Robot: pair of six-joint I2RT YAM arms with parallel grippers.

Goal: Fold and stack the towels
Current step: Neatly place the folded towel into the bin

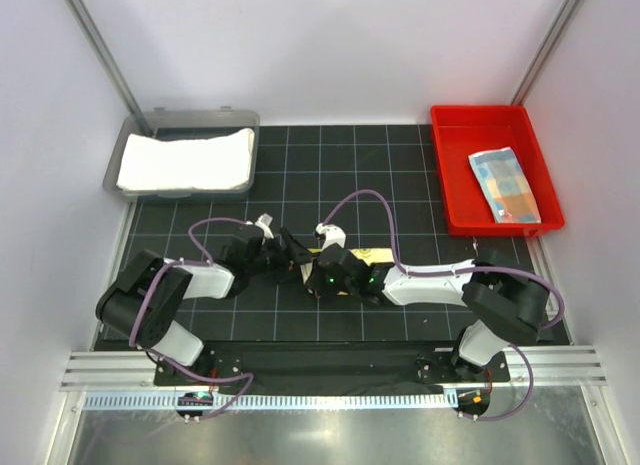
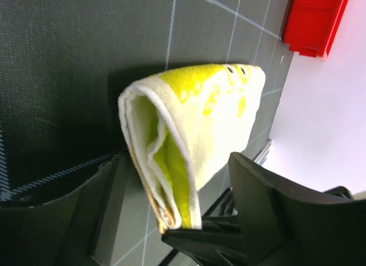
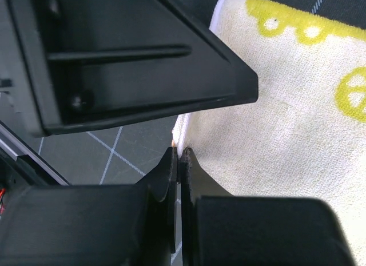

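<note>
The left gripper next needs to bring both open fingertips together and close on the towel's folded end (image 1: 307, 271) (image 2: 159, 157), which stands between them, beside the place the right gripper holds.
A folded pale yellow towel (image 2: 206, 117) with lemon-yellow print lies on the black mat, one end lifted between the two arms (image 1: 367, 256). My right gripper (image 3: 179, 153) is shut on a corner of its folded edge, and the cloth (image 3: 286, 140) spreads away to the right. My left gripper (image 2: 177, 186) stands open around the same folded end, with a gap between one finger (image 2: 269, 203) and the cloth. In the top view my left gripper (image 1: 285, 251) and my right gripper (image 1: 335, 272) meet at mid-table. A white towel (image 1: 186, 160) lies in the grey tray. A light-blue patched towel (image 1: 505, 184) lies in the red tray.
The grey tray (image 1: 138, 125) sits at the back left and the red tray (image 1: 450, 165) at the back right, also seen as the red tray (image 2: 314, 20) from the left wrist. White walls close in both sides. A metal rail (image 1: 330, 365) runs along the near edge.
</note>
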